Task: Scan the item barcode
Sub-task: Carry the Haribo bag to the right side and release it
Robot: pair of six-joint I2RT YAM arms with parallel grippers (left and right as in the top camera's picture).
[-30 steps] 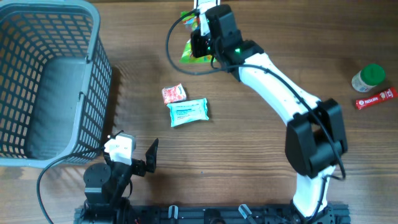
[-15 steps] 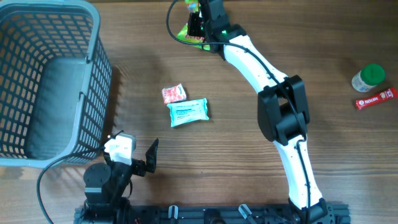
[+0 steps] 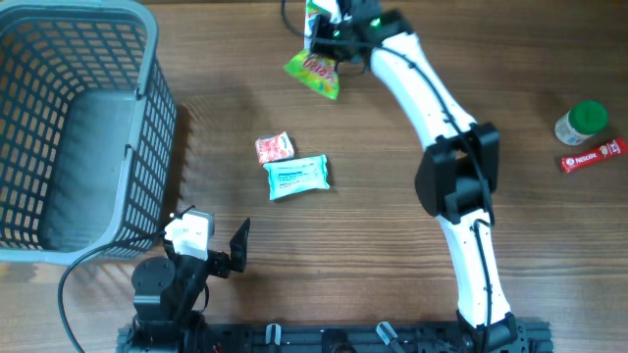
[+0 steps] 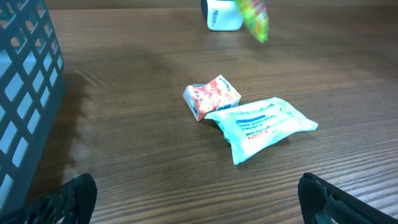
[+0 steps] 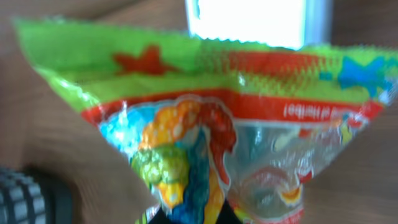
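The bag [image 3: 315,69] goes across and down beside the green-capped bottle next for my right gripper to release, since the bottle lies to the gripper's right in the overhead view.
A green candy bag [image 3: 315,69] with bright printing hangs near the table's far edge, and my right gripper [image 3: 334,31] is shut on it. In the right wrist view the bag [image 5: 205,118] fills the frame, pinched at its lower edge by my right gripper [image 5: 194,214]. A white scanner [image 5: 249,22] stands just behind the bag's top. The left wrist view shows the scanner [image 4: 222,14] with the bag [image 4: 256,15] at its right side. No barcode is visible. My left gripper [image 3: 212,250] rests open at the near left, its fingers [image 4: 78,194] far apart with nothing between them.
A grey mesh basket [image 3: 147,118] takes up the left side. A small red packet [image 3: 274,147] and a teal wipes pack [image 3: 296,176] lie mid-table. At the right edge stand a green-capped bottle [image 3: 581,123] and a red bar [image 3: 593,155].
The right arm has stretched farther toward the far edge and turned, carrying the candy bag down beside the scanner. The left arm has not moved.
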